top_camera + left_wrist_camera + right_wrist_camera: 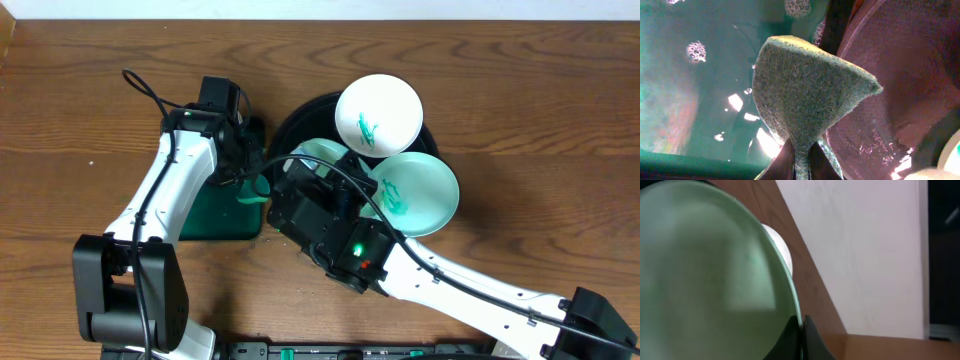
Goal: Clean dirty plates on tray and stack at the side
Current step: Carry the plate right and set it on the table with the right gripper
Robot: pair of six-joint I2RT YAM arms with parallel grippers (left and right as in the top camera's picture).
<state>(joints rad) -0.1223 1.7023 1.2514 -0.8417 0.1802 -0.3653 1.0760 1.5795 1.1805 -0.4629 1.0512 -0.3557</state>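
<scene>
The robot's right gripper needs to swing to the right in the overhead view, go down and let go, because the tabletop there is bare and has room for the plate (552, 153).
On the round black tray (290, 120) lie a white plate (378, 115) and a pale mint plate (420, 192), both smeared with green paint. My right gripper (340, 170) is shut on the rim of a second mint plate (318, 153), which my arm partly hides. In the right wrist view this plate (705, 270) stands on edge and fills the left, pinched by the right gripper (801, 325). My left gripper (801, 150) is shut on a green scouring pad (810, 85), which it holds over the wet dark green tray (695, 90), close beside the black tray's rim (900, 65).
The rectangular dark green tray (215, 215) sits left of the black tray, holding soapy water with bubbles (696, 50). Bare wood tabletop (530, 110) stretches right and far left. A black cable (150, 90) loops behind the left arm. My right arm crosses the front middle.
</scene>
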